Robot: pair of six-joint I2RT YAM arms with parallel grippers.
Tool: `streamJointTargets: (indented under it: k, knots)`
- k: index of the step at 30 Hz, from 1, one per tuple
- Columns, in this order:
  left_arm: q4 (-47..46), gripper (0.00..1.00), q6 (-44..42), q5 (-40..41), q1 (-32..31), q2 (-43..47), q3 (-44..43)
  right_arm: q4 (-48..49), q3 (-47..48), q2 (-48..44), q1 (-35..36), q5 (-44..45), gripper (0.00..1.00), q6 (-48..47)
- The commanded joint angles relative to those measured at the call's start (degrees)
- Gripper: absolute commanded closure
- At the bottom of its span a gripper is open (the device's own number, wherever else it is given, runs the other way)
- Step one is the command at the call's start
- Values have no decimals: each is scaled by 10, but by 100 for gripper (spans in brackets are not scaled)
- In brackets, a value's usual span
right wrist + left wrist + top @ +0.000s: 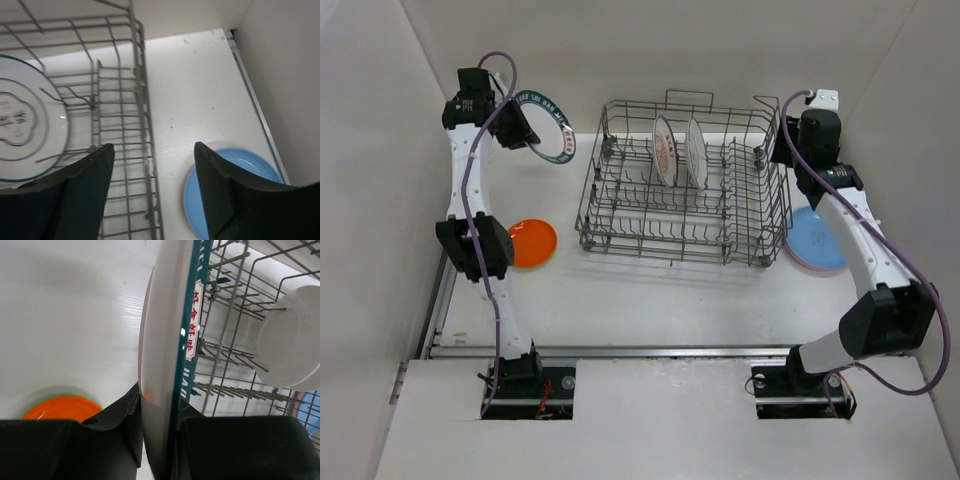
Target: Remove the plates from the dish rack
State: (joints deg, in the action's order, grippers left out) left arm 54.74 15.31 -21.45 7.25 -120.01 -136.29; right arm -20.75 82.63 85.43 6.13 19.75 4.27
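The white plate in my left gripper will go down onto the table beyond the orange plate (532, 242), and then the gripper will open.
The grey wire dish rack (610, 232) stands mid-table with two white plates (665, 150) (696, 153) upright in it. My left gripper (525, 128) is shut on a white plate with a dark teal rim (556, 128), held in the air left of the rack; in the left wrist view this plate (167, 360) stands edge-on between my fingers. An orange plate (532, 242) lies on the table at the left. My right gripper (782, 150) is open and empty above the rack's right end. A light blue plate (815, 240) lies right of the rack and shows in the right wrist view (235, 195).
White walls close in the table at the back, left and right. A metal rail (650, 351) runs along the near edge. The rack's narrow side section (122, 150) lies under my right gripper, beside a patterned white plate (25, 117).
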Motion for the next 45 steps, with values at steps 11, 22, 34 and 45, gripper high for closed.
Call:
streamJointTargets:
  k: [11, 22, 34, 45]
  knots:
    - [-177, 85, 32, -142, 59, -153, 34, 75, 125, 48, 173, -84, 23, -5]
    - [-189, 58, 73, -124, 70, -211, 75, 19, 263, 233, 205, 37, 39, 126]
    - [-109, 49, 68, -40, 86, -189, 118, -5, 270, 315, 205, 12, 47, 126]
    - [-46, 35, 49, -8, 86, -102, 125, -26, 282, 299, 210, 40, 100, 101]
